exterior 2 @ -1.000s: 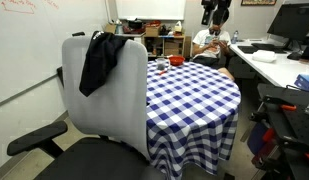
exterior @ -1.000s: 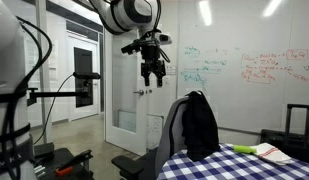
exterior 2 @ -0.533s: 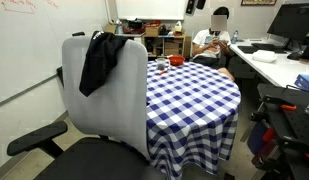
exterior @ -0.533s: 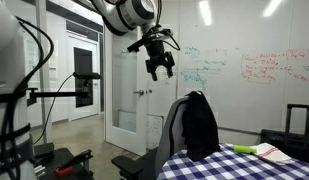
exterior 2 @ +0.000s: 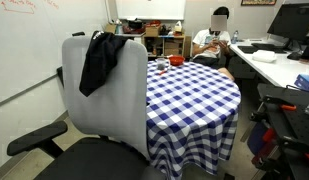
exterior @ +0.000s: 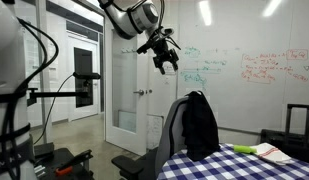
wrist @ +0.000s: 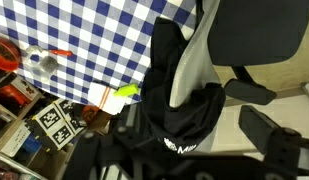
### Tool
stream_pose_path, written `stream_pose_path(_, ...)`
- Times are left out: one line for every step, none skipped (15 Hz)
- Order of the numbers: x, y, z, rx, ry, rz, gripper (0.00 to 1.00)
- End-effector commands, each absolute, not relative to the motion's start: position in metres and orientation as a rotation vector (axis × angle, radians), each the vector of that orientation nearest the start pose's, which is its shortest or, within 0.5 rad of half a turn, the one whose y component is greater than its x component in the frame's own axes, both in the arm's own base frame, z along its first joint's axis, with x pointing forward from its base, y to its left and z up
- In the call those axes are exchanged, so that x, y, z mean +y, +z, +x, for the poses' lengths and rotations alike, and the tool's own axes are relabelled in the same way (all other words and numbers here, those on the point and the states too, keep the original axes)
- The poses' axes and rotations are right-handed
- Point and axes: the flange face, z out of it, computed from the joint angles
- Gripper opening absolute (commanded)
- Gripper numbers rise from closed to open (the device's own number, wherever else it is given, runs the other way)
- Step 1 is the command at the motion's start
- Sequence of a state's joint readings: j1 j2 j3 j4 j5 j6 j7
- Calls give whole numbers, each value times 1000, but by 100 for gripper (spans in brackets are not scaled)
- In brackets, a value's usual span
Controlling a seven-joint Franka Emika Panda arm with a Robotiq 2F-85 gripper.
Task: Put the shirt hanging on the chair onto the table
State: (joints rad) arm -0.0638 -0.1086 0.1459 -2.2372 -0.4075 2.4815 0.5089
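I need to move my gripper outward and down onto the upper fold of the black shirt [exterior: 201, 125] on the backrest of the chair.
The black shirt [exterior: 201, 125] hangs limp over the top of the grey chair's backrest [exterior: 174, 128] in both exterior views, the shirt [exterior 2: 98, 62] on the chair [exterior 2: 112, 100]. The table with the blue-and-white checked cloth [exterior: 239, 166] stands right behind the chair and also shows in an exterior view [exterior 2: 190, 95]. My gripper [exterior: 165, 59] is high in the air, well above and to the side of the chair, tilted, open and empty. The wrist view looks down on the shirt [wrist: 180, 100], the chair [wrist: 197, 58] and the table [wrist: 86, 28]; the fingers are dark and unclear there.
A black suitcase-like box [exterior: 299, 128] stands by the whiteboard. A yellow-green object [exterior: 244, 149] and a red object [exterior 2: 176, 61] lie on the table. A seated person [exterior 2: 214, 40] is beyond the table. A camera on a stand [exterior: 84, 75] stands near the door.
My gripper has risen and swung toward the whiteboard, tilting as it went. It has left the top of the exterior view where it showed before. Shirt and chair have not moved.
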Motion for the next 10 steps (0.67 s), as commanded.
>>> stream_pose_path(61,452,574,272,-864,-3262,100)
stream_pose_path(65,449,582,255,-903,-3285,100)
stream_pose_path(69,444,590,234,-954,-3316,100)
stream_pose_path(75,438,597,215,-989,-3342,100)
stream_pose_path(83,429,605,192,-1020,-3365,100)
stream_pose_path(90,422,612,172,-1041,-3381,100)
stream_pose_path(99,412,619,149,-1049,-3389,100)
stream_pose_path(107,404,625,130,-1044,-3390,100)
stream_pose_path(115,395,632,107,-1036,-3390,100)
stream_pose_path(121,389,639,84,-1026,-3393,100)
